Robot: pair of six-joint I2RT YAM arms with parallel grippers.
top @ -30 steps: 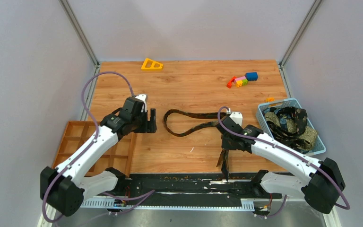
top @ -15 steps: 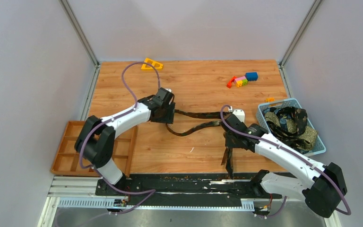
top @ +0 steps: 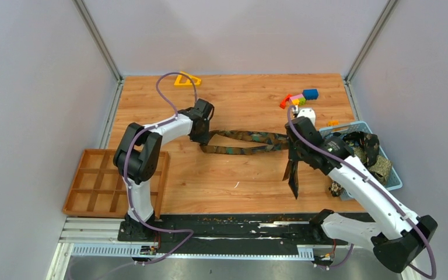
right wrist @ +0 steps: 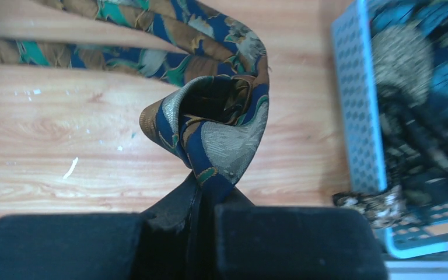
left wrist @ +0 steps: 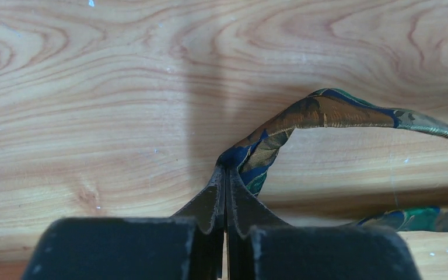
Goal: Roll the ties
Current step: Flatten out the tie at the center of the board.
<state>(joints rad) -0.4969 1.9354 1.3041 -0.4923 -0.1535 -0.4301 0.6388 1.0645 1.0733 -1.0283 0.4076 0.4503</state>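
The clear spot is outward of my right gripper, so my gripper will next carry the tie outward over the bare wood, short of the colourful blocks, and let it go.
One tie point(top: 245, 140), dark with olive, gold and teal mottling, lies folded in two narrow strands across the middle of the wooden table. My left gripper point(top: 205, 139) is shut on its left fold; the left wrist view shows the jaws point(left wrist: 226, 169) pinched on the cloth point(left wrist: 326, 111). My right gripper point(top: 294, 153) is shut on the tie's other part point(right wrist: 227, 134), held off the table, and the wide end point(top: 293, 178) hangs below it. More ties point(top: 361, 153) are heaped in the blue basket point(top: 341, 125) at the right.
An orange compartment tray point(top: 93, 181) sits at the near left. A yellow triangle piece point(top: 186, 79) lies at the back left, and small colourful blocks point(top: 298, 99) at the back right. The basket point(right wrist: 356, 116) stands just right of my right gripper.
The left arm reached to the tie's left fold and its jaws shut on it. The right arm rose and moved back-right with the tie, pulling the loop into two nearly straight strands.
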